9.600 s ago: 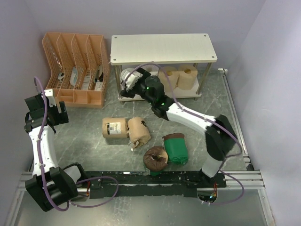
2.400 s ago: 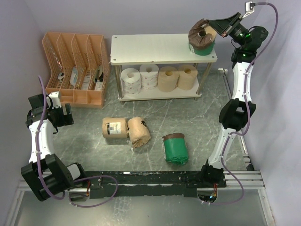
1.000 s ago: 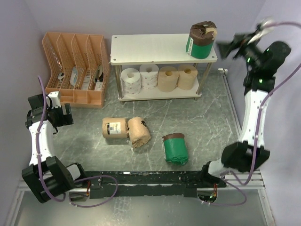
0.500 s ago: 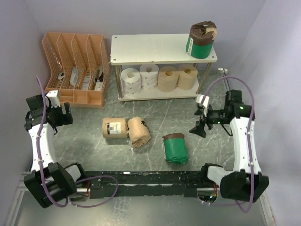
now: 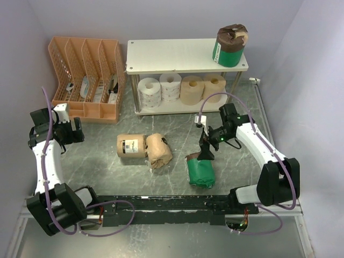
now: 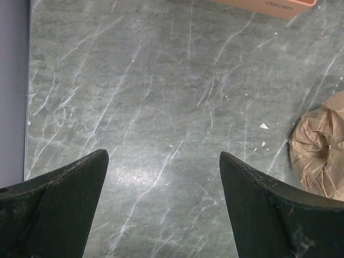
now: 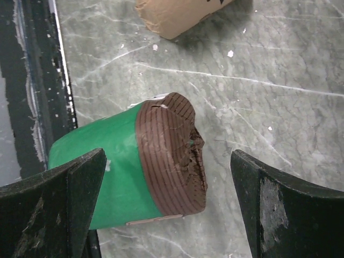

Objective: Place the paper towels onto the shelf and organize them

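Note:
My right gripper lowers its open fingers around the folded paper of the crumpled brown end (image 5: 192, 156) (image 7: 167, 153) next, which lies below it and sticks out past the green wrap.
The shelf (image 5: 177, 54) stands at the back, a green-wrapped paper towel (image 5: 230, 45) upright on the right end of its top board. Its lower tier holds a dotted white roll (image 5: 149, 91), a white roll (image 5: 171, 87) and two bare tan rolls (image 5: 192, 90) (image 5: 214, 87). Two tan-wrapped rolls (image 5: 131, 145) (image 5: 159, 151) lie on the table. A second green roll (image 5: 200, 173) (image 7: 118, 172) lies near the front. My right gripper (image 5: 206, 149) (image 7: 167, 156) hangs open over its brown end, not touching it. My left gripper (image 5: 67, 131) (image 6: 164, 155) is open and empty at the far left.
An orange slotted file organizer (image 5: 88, 78) (image 6: 269, 4) stands left of the shelf. A black rail (image 5: 177, 204) (image 7: 32, 80) runs along the near edge, close beside the green roll. One tan-wrapped roll (image 6: 320, 145) shows at the right edge of the left wrist view.
The right arm has swung down from beside the shelf's top to the green roll on the table, jaws open throughout. The left arm has barely moved.

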Motion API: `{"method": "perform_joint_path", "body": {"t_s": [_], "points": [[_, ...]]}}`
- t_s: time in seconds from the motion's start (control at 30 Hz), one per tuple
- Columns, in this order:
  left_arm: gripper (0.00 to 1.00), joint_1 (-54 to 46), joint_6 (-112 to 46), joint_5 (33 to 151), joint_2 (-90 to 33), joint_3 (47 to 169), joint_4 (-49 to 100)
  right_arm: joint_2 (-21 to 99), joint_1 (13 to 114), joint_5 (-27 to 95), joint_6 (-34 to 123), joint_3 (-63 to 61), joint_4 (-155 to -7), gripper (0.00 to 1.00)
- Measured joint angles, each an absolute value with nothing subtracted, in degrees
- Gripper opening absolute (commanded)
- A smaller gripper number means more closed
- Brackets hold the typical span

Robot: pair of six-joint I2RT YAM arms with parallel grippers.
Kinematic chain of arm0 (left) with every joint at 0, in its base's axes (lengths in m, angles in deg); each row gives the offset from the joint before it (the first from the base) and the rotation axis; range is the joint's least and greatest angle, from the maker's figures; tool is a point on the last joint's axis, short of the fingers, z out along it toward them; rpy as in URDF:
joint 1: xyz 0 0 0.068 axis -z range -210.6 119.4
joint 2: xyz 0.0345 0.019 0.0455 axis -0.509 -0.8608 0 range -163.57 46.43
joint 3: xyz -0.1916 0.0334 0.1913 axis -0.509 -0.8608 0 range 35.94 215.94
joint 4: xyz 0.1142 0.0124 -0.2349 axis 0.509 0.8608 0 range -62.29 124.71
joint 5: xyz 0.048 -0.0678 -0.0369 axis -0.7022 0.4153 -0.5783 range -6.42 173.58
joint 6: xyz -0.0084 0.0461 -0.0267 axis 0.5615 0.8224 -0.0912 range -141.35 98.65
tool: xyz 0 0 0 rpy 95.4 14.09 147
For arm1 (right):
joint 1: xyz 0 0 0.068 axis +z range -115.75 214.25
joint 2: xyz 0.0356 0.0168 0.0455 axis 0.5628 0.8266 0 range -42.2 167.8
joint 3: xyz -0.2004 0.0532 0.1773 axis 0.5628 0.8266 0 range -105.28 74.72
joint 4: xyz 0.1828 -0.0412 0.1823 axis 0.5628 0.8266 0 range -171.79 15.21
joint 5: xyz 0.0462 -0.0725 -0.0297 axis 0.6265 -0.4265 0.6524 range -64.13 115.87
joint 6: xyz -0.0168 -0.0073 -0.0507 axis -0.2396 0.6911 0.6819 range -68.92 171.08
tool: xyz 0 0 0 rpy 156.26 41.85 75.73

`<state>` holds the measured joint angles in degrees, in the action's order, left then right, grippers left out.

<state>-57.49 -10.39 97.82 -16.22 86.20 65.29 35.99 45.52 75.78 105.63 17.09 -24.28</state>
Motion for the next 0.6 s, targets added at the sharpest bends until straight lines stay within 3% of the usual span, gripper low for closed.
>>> {"method": "perform_joint_path", "body": {"t_s": [0.53,0.6], "points": [[0.96,-57.52,-10.2,98.37,-17.49,86.2,65.38,47.67,47.13,74.39,105.21,15.25,-25.59,1.0],[0.96,-57.52,-10.17,98.45,-17.73,86.2,65.38,49.17,47.18,74.65,106.61,14.29,-23.77,0.94]]}}
